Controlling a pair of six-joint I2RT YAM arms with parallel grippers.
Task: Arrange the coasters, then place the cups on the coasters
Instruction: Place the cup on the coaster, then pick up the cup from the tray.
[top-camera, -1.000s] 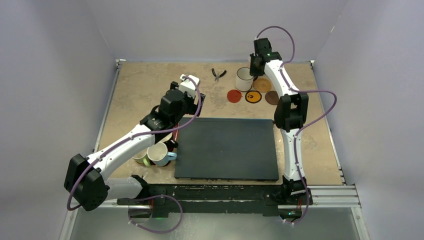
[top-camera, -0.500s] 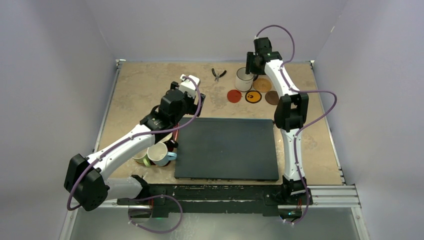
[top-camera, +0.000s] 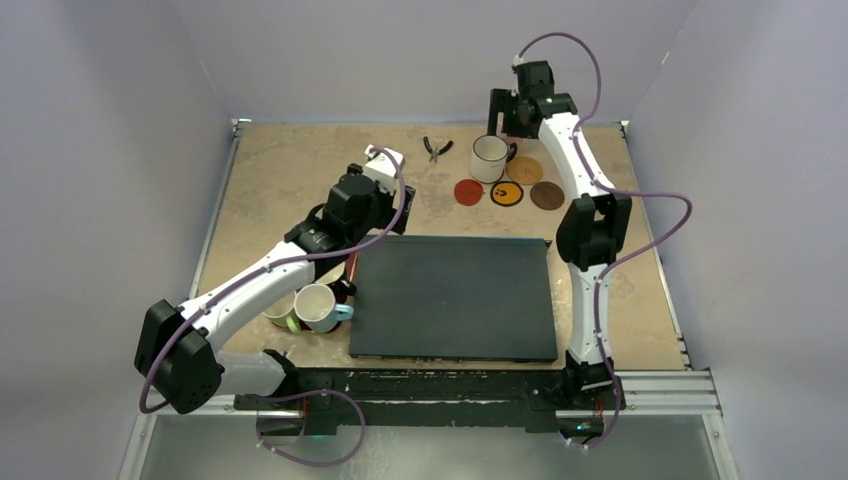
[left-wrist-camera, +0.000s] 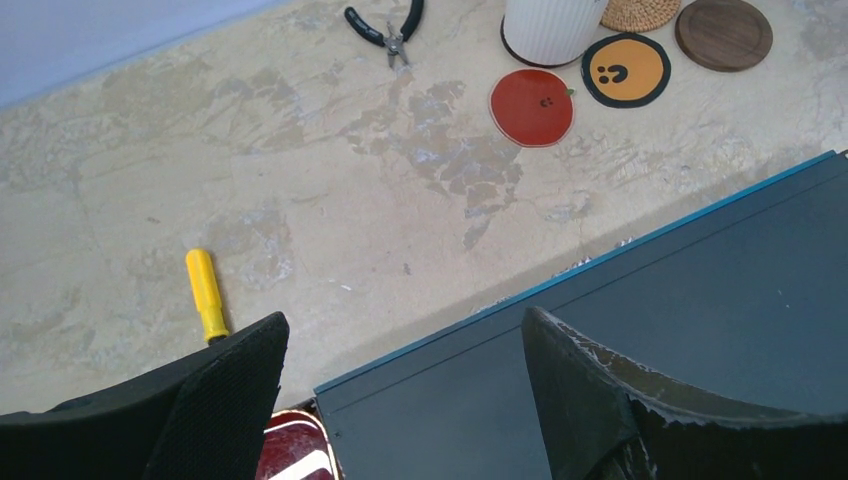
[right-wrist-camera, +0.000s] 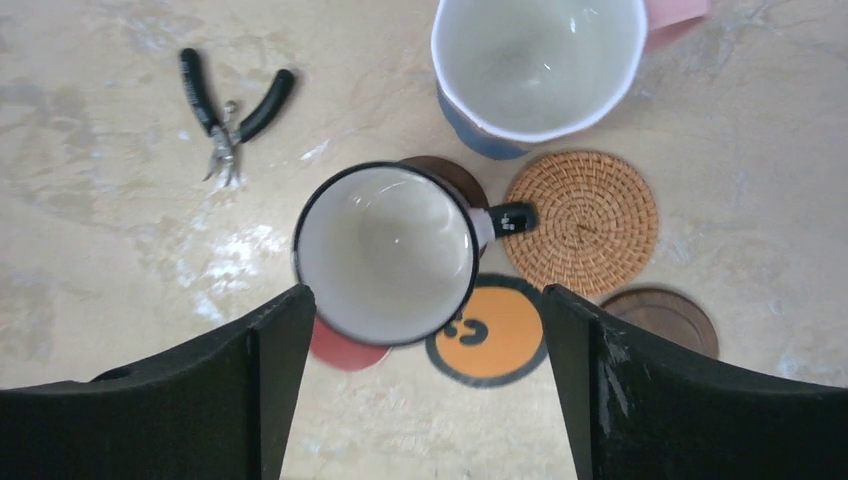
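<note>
Next, my left gripper moves back, to the left in the top view and down onto the dark-handled cup (top-camera: 335, 275) beside the dark metal box, since the red coaster is bare.
A white cup (top-camera: 489, 158) with a black handle (right-wrist-camera: 385, 250) stands on a dark brown coaster (right-wrist-camera: 445, 175), free of any grip. My right gripper (right-wrist-camera: 425, 300) hangs open above it (top-camera: 505, 112). Around the cup lie red (top-camera: 468, 192), yellow (top-camera: 506, 193), brown wood (top-camera: 546, 195) and cork (top-camera: 524, 168) coasters. Behind it a pink-handled cup (right-wrist-camera: 540, 65) sits over a grey-blue coaster (right-wrist-camera: 480, 138). My left gripper (left-wrist-camera: 402, 320) is open and empty over the dark case's far left corner (top-camera: 392, 208). More cups (top-camera: 315, 307) cluster at the near left.
The dark, flat case (top-camera: 455, 295) fills the table's middle. Pliers (top-camera: 437, 148) lie left of the white cup. A yellow-handled screwdriver (left-wrist-camera: 207, 293) and a red tray's edge (left-wrist-camera: 295, 450) sit by the case's left corner, under my left arm.
My right gripper opened, let go of the white cup and lifted up and back from it. The left arm shifted slightly.
</note>
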